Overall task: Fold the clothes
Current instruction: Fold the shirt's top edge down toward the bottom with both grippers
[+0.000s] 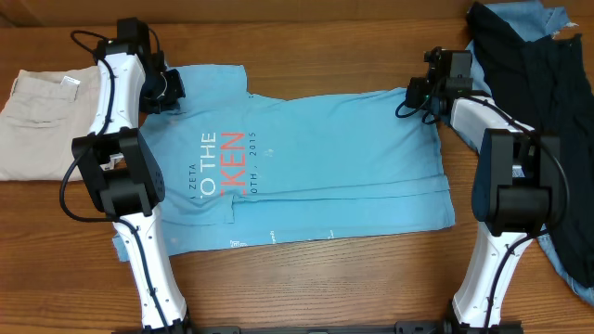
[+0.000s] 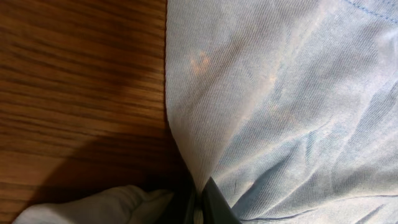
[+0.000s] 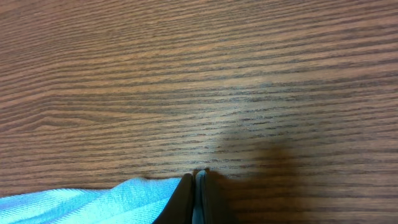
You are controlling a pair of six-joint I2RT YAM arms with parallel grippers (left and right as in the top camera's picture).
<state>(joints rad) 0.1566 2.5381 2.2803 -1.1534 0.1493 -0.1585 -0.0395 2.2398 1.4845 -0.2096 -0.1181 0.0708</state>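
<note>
I need to pull the shirt's pinched far corner back toward my base with my right gripper, over its folded near part, and release it there, since its far part lies flat.
The clothes (image 1: 325, 158), a sky-blue T-shirt with white and coral lettering, lie flat across the middle of the table, with the near part folded over. My left gripper (image 1: 173, 89) sits at the shirt's far left corner. In the left wrist view that gripper (image 2: 200, 198) is shut on a raised fold of the blue fabric (image 2: 280, 93). My right gripper (image 1: 412, 96) is at the far right corner. Its jaws (image 3: 196, 186) are pressed together with a sliver of the blue cloth (image 3: 93, 202) pinched between them, low over the wood.
Beige trousers (image 1: 37, 121) lie at the far left of the table. A heap of black and denim-blue garments (image 1: 538, 74) covers the right side. A pale fold of cloth (image 2: 106, 205) shows beside the left jaws. Bare wood (image 3: 217, 74) lies beyond the right gripper.
</note>
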